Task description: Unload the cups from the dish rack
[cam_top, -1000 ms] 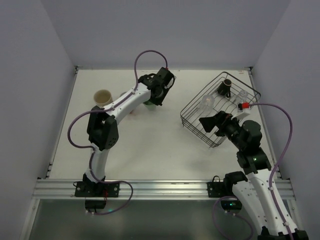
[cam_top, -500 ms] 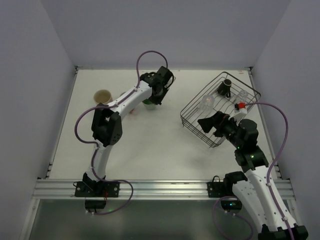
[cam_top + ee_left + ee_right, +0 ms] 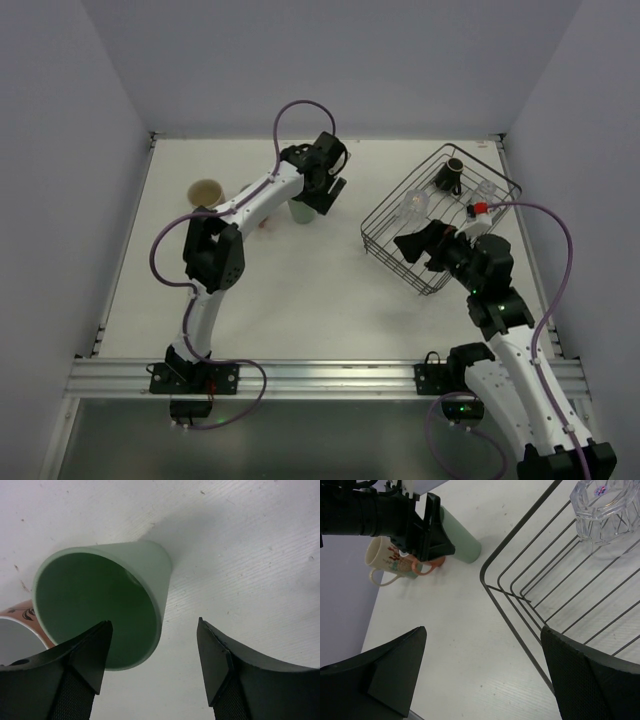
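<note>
My right gripper moves outward next and lowers its open fingers around the nearer clear glass (image 3: 413, 206) (image 3: 606, 516), since it stands in the rack, outward of and below my gripper.
A mint green tumbler (image 3: 100, 600) stands upright on the table, also seen in the top view (image 3: 302, 212). My left gripper (image 3: 154, 625) hovers open just above it, its jaws either side of the tumbler's near rim and off it. A pinkish cup (image 3: 17, 617) stands beside the tumbler, and a large beige mug (image 3: 206, 192) is further left. The black wire dish rack (image 3: 385, 240) holds a clear glass (image 3: 607, 510) and a small dark brown mug (image 3: 452, 172). My right gripper (image 3: 483, 630) is open and empty over the rack's near left corner.
The rack (image 3: 520, 592) sits slanted at the back right, close to the right wall. White walls close the table on three sides. Bare tabletop (image 3: 300, 290) lies between the two arms.
My left gripper has opened and let go of the mint green tumbler, which now stands on the table. The right arm has crept slightly toward the rack.
</note>
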`<state>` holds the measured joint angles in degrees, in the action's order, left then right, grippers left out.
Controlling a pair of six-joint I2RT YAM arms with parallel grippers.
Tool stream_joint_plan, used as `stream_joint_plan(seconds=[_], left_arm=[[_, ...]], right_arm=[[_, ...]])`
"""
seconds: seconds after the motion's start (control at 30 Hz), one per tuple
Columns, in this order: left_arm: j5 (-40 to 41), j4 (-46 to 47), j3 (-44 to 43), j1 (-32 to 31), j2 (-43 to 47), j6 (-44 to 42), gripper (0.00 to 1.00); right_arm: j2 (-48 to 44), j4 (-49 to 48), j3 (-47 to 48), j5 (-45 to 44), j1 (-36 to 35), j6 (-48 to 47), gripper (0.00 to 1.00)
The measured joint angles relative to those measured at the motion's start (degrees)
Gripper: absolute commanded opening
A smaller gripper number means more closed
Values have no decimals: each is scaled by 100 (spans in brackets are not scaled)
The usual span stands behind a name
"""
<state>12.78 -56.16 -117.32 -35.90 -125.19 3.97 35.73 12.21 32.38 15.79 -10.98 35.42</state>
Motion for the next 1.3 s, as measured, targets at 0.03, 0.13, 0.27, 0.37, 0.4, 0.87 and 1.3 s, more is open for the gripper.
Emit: stream_joint_plan(seconds=[0.03,0.13,0.27,0.37,0.4,0.87,1.3], left_arm=[[33,9,-2,2,0,7,79],[127,63,-24,11,4,35,94],[297,205,-24,20,59,118,100],[363,317,-24,26,225,140,100],[382,363,-24,28,319,142,100],[-540,3139,2507,7,4229,761,100],[-975,3821,5755,-103,7744,940,100]], right_arm=[[35,-17,0,-13,0,0,99],[142,-72,0,-118,0,2,99],[365,-105,22,-348,-4,-9,99],[531,-101,79,-614,-15,-48,99],[605,-98,127,-734,-17,-72,99],[2730,-304,1119,-2140,-24,-260,99],[4673,-420,2271,-2610,-24,-597,99]])
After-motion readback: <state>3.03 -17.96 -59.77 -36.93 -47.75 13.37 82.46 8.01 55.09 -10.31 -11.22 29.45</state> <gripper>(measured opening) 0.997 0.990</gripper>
